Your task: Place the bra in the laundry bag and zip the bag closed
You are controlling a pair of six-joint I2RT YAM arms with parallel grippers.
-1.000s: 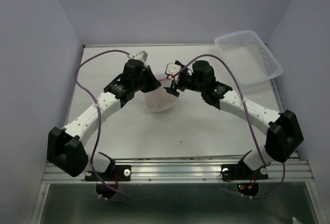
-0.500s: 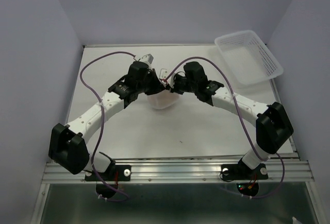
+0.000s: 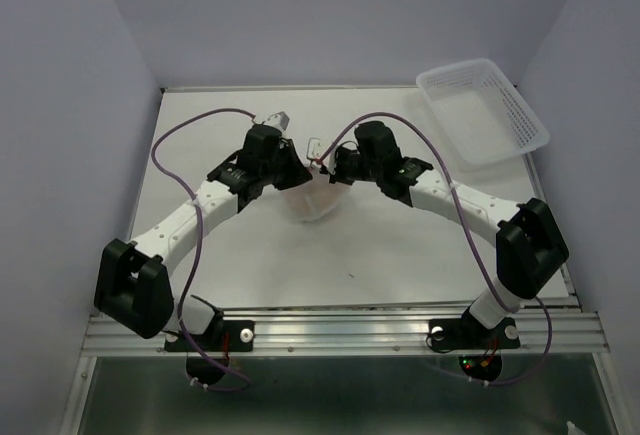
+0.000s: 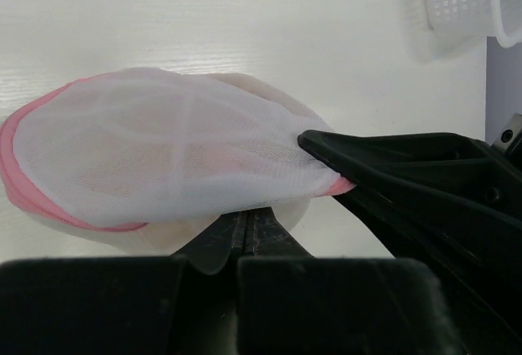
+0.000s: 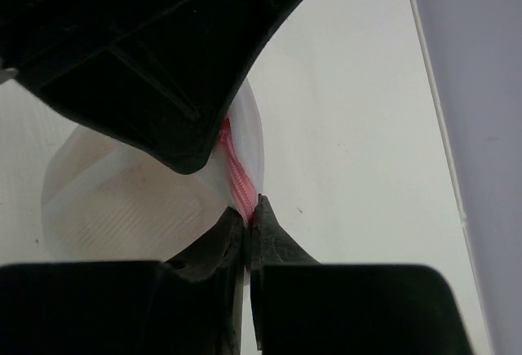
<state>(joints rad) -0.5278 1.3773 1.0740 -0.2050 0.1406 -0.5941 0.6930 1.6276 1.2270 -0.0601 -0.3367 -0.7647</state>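
Note:
I will next draw the gripped zipper pull outward with my left gripper and release it there, where it stays attached to the laundry bag's (image 3: 316, 203) pink zipper.
The laundry bag (image 3: 316, 203), a round white mesh pouch with pink zipper trim, sits mid-table between both arms. In the left wrist view the laundry bag (image 4: 163, 147) bulges above my left gripper (image 4: 245, 226), which is shut on the bag's zipper pull. My right gripper (image 4: 326, 159) comes in from the right and pinches the pink rim. In the right wrist view my right gripper (image 5: 248, 223) is shut on the pink zipper (image 5: 236, 177), with the left gripper's black body (image 5: 155, 53) close above. From overhead, left gripper (image 3: 297, 177) and right gripper (image 3: 326, 175) meet over the bag. The bra is hidden.
A white plastic basket (image 3: 484, 107) stands at the back right corner of the table; its mesh wall also shows in the left wrist view. Purple cables loop over both arms. Grey walls close in the table on three sides.
My right gripper has moved left onto the bag and gone from open to shut on the pink zipper trim. The left gripper has stayed shut on the bag, shifting slightly.

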